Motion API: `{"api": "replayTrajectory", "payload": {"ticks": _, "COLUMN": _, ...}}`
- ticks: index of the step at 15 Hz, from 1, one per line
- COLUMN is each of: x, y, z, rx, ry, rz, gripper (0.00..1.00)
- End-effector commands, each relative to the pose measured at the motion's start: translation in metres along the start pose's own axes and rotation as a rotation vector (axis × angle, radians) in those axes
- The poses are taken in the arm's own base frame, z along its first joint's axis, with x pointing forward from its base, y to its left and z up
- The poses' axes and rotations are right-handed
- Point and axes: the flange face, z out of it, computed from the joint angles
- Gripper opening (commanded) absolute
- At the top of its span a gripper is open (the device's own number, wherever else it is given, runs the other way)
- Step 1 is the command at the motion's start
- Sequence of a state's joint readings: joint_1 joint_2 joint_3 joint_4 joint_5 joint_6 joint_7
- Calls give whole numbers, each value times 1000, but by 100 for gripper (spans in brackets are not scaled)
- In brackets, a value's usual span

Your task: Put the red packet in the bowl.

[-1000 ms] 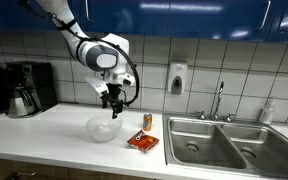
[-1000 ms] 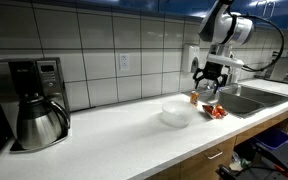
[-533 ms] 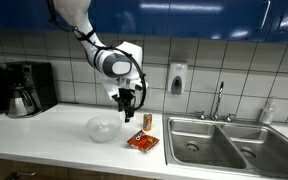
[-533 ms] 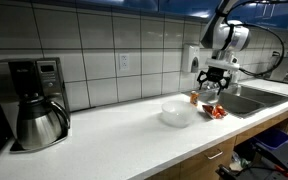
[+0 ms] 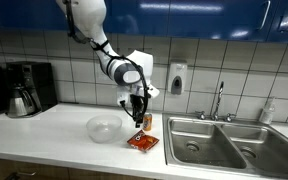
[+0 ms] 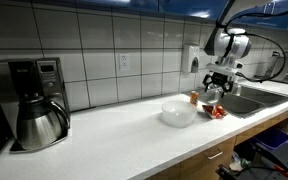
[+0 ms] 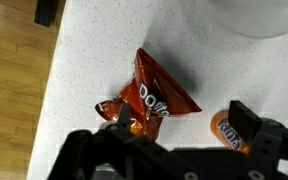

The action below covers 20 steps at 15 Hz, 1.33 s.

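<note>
One finger is over the orange can. I should next move my gripper to the left in the wrist view and down onto the red packet (image 5: pixel 143 142) (image 7: pixel 149 97).
The red packet (image 5: pixel 142 142) lies crumpled on the white counter, also visible in an exterior view (image 6: pixel 217 112) and the wrist view (image 7: pixel 149 98). The whitish bowl (image 5: pixel 104 128) stands beside it, away from the sink, and shows in an exterior view (image 6: pixel 178 112) and at the wrist view's top right (image 7: pixel 254 15). My gripper (image 5: pixel 137 112) hangs open and empty just above the packet, apart from it. In the wrist view the gripper (image 7: pixel 183 111) has one finger over the packet's edge and the other over a lying-looking orange can (image 7: pixel 224 130).
The small orange can (image 5: pixel 147 121) stands right behind the packet. A steel double sink (image 5: pixel 219 140) with faucet (image 5: pixel 220 100) lies beyond it. A coffee maker (image 5: pixel 29 85) stands at the counter's far end. The counter's front edge and wood floor (image 7: pixel 19 90) are close.
My gripper has moved from above the bowl sideways toward the sink and now hangs over the red packet. The packet, bowl and can have not moved.
</note>
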<state>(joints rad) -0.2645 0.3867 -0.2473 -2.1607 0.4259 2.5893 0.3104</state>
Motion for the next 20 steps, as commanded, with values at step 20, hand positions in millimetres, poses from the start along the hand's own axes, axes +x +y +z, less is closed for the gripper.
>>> {"api": "replayTrajectory", "payload": {"ticks": 20, "x": 54, "y": 9, "z": 77, "rx": -74, "ry": 8, "rz": 244, "gripper": 71}}
